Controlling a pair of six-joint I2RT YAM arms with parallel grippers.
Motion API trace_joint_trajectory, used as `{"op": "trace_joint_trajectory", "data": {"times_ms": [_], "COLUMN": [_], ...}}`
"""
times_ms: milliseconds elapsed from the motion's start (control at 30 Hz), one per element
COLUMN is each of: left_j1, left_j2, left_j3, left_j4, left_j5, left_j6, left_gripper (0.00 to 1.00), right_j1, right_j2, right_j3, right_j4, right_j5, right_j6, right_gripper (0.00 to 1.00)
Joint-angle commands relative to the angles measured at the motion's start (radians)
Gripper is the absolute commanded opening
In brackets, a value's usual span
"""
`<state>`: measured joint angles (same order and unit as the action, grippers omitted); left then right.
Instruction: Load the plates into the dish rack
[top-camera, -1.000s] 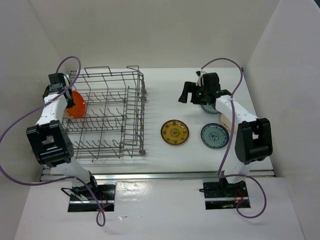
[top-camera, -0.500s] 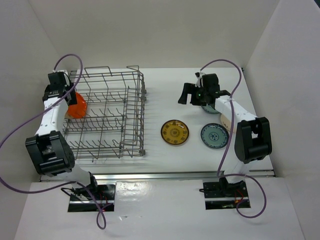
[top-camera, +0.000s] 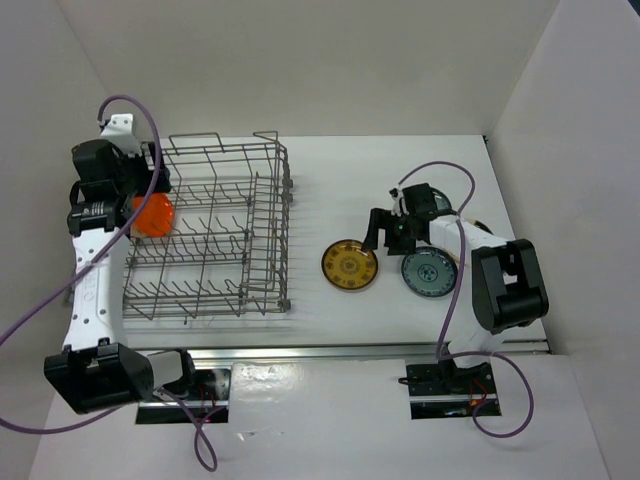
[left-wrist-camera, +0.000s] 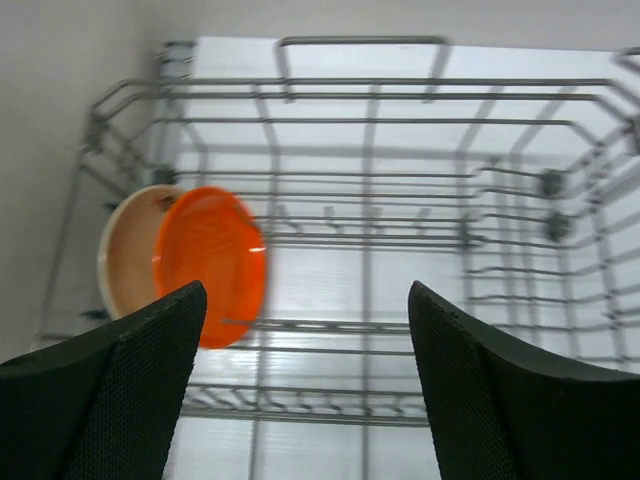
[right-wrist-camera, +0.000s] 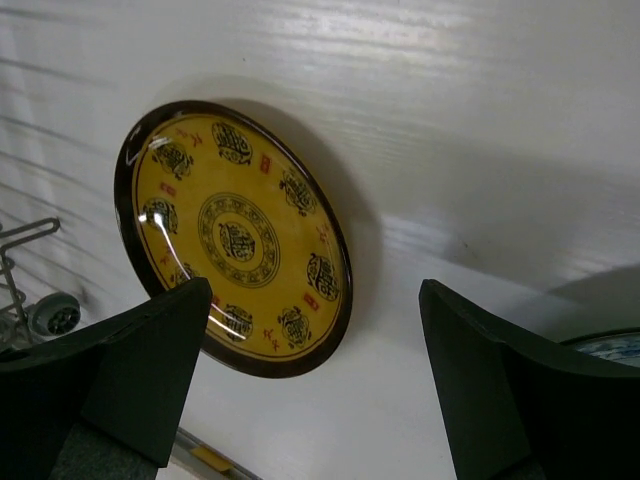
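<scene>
Next, my right gripper lowers and eases back onto the brown plate's rim (top-camera: 375, 262) (right-wrist-camera: 346, 290) on the teal plate's side, as that rim lies nearest its open fingers.
The dish rack (top-camera: 272, 225) is a grey wire basket on the left of the table. A bright orange plate (left-wrist-camera: 210, 262) stands on edge at its left end, with a cream plate (left-wrist-camera: 125, 250) right behind it. My left gripper (left-wrist-camera: 305, 390) hangs open above that end (top-camera: 140, 185), holding nothing and clear of the orange plate (top-camera: 152, 214). A yellow plate with a dark brown rim and pattern (top-camera: 349, 265) lies flat right of the rack, and a teal-blue plate (top-camera: 429, 272) lies beside it. My right gripper (top-camera: 388, 232) is open, low over the bare table just right of the yellow plate (right-wrist-camera: 235, 235).
White walls close in the table at the back and on both sides. A lower corner of the rack (right-wrist-camera: 40, 310) shows at the left edge of the right wrist view. The teal plate's rim (right-wrist-camera: 610, 345) shows at its lower right.
My left gripper has opened, let go of the orange plate and drawn back from the rack. My right arm has swung from the back of the table toward the yellow plate.
</scene>
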<state>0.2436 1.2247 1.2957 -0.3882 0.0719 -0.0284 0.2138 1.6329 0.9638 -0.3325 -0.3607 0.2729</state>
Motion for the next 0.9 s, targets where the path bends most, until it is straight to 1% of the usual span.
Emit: {"op": "trace_joint_trajectory", "data": {"times_ms": [0, 100, 133, 233, 333, 433, 467, 500, 533, 633, 667, 700, 733, 767, 833, 867], "left_j1": [-0.006, -0.006, -0.006, -0.006, -0.006, -0.006, -0.006, -0.006, -0.006, -0.006, -0.006, -0.006, -0.006, -0.006, -0.006, -0.015], "left_j2": [-0.060, -0.089, -0.090, -0.114, -0.142, -0.169, -0.181, -0.182, -0.191, -0.191, -0.191, -0.191, -0.191, -0.200, -0.200, -0.209], "left_j3": [-0.006, 0.004, 0.004, 0.004, 0.004, -0.016, -0.028, -0.029, -0.042, -0.053, -0.064, -0.064, -0.064, -0.073, -0.098, -0.107], "left_j4": [0.040, 0.029, 0.029, 0.009, 0.009, 0.009, 0.009, 0.009, 0.020, 0.020, 0.020, 0.020, 0.020, 0.032, 0.061, 0.084], "left_j5": [0.270, 0.356, 0.374, 0.414, 0.459, 0.491, 0.491, 0.520, 0.537, 0.603, 0.617, 0.627, 0.638, 0.660, 0.701, 0.753], "left_j6": [-0.062, -0.085, -0.085, -0.106, -0.119, -0.146, -0.157, -0.166, -0.180, -0.192, -0.206, -0.223, -0.237, -0.267, -0.306, -0.327], "left_gripper": [0.88, 0.88, 0.88, 0.90, 0.90, 0.90, 0.91, 0.91, 0.91, 0.91, 0.91, 0.91, 0.91, 0.91, 0.91, 0.89], "right_j1": [0.007, 0.007, 0.007, 0.007, 0.007, 0.007, 0.007, 0.007, 0.007, 0.007, 0.007, 0.007, 0.007, 0.007, 0.007, 0.007], "right_j2": [-0.062, -0.051, -0.038, 0.001, 0.028, 0.053, 0.053, 0.064, 0.077, 0.103, 0.120, 0.130, 0.130, 0.145, 0.157, 0.157], "right_j3": [-0.031, -0.072, -0.092, -0.114, -0.125, -0.134, -0.134, -0.145, -0.145, -0.145, -0.136, -0.125, -0.125, -0.110, -0.060, -0.038], "right_j4": [0.033, 0.076, 0.096, 0.121, 0.136, 0.147, 0.159, 0.159, 0.170, 0.180, 0.181, 0.181, 0.181, 0.181, 0.129, 0.103], "right_j5": [-0.049, -0.078, -0.078, -0.099, -0.118, -0.095, -0.081, -0.081, -0.081, -0.081, -0.081, -0.081, -0.070, -0.058, -0.037, 0.009], "right_j6": [0.019, 0.028, 0.028, 0.037, 0.046, 0.046, 0.046, 0.046, 0.055, 0.055, 0.055, 0.055, 0.064, 0.065, 0.065, 0.055], "right_gripper": [0.92, 0.87, 0.87, 0.81, 0.72, 0.62, 0.60, 0.59, 0.52, 0.37, 0.30, 0.14, 0.05, 0.00, 0.00, 0.00]}}
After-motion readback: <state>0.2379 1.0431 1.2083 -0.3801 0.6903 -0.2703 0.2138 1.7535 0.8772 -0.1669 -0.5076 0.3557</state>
